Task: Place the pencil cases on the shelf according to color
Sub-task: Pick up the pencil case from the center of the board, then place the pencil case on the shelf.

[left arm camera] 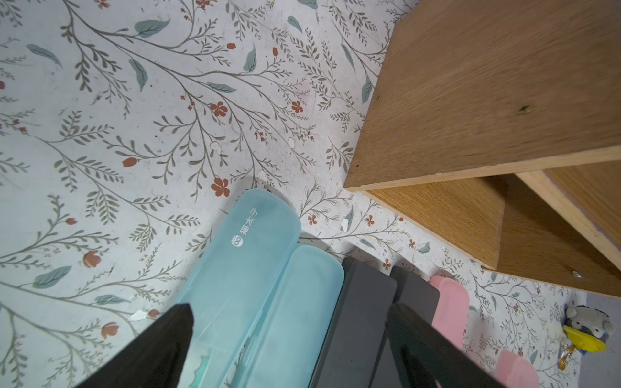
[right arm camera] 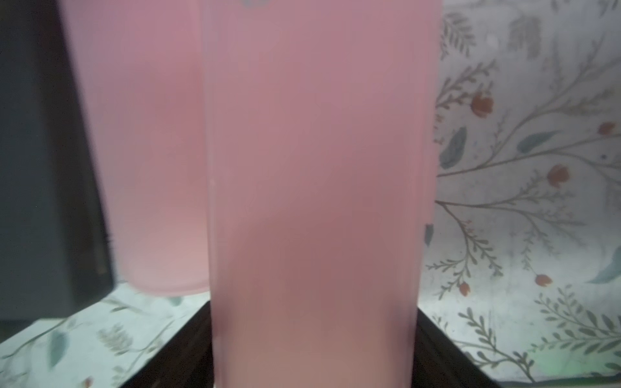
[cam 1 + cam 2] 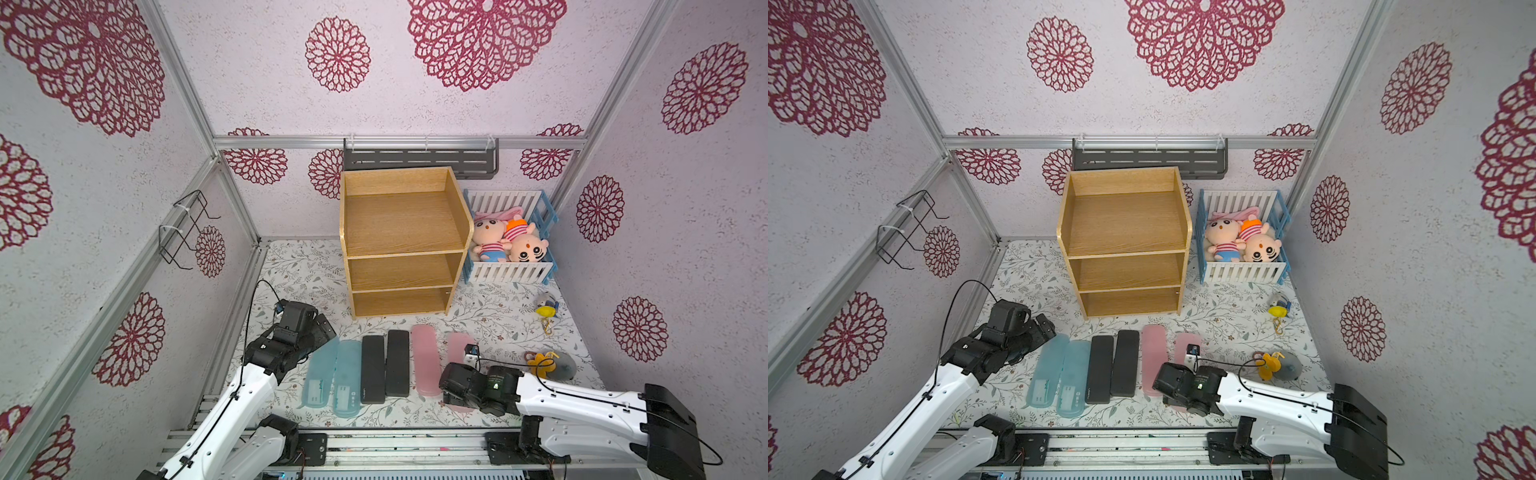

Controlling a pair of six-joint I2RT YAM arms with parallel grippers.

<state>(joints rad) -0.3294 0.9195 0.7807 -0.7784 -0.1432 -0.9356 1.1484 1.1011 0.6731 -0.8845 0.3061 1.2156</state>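
Observation:
My right gripper raises the pink case outward onto the empty top level's crib side (image 3: 421, 224) next and releases it, since that side lies above and outward of the gripper.
Six pencil cases lie side by side in front of the wooden shelf (image 3: 401, 241), whose tiers hold nothing. From the left they are two light blue (image 3: 321, 374) (image 3: 348, 378), two black (image 3: 372, 369) (image 3: 397, 363) and two pink (image 3: 424, 359) (image 3: 457, 347). My right gripper (image 3: 455, 395) is over the near end of the rightmost pink case. In the right wrist view that case (image 2: 316, 168) fills the gap, and both black fingers (image 2: 188, 342) press its sides. My left gripper (image 1: 290, 307) hangs open over the far ends of the blue cases (image 1: 248, 255), holding nothing.
A white-and-blue crib with plush toys (image 3: 509, 245) stands right of the shelf. A dark grey rack (image 3: 419, 160) hangs on the back wall and a wire holder (image 3: 187, 228) on the left wall. Small toys (image 3: 546, 309) (image 3: 548, 363) lie at the table's right.

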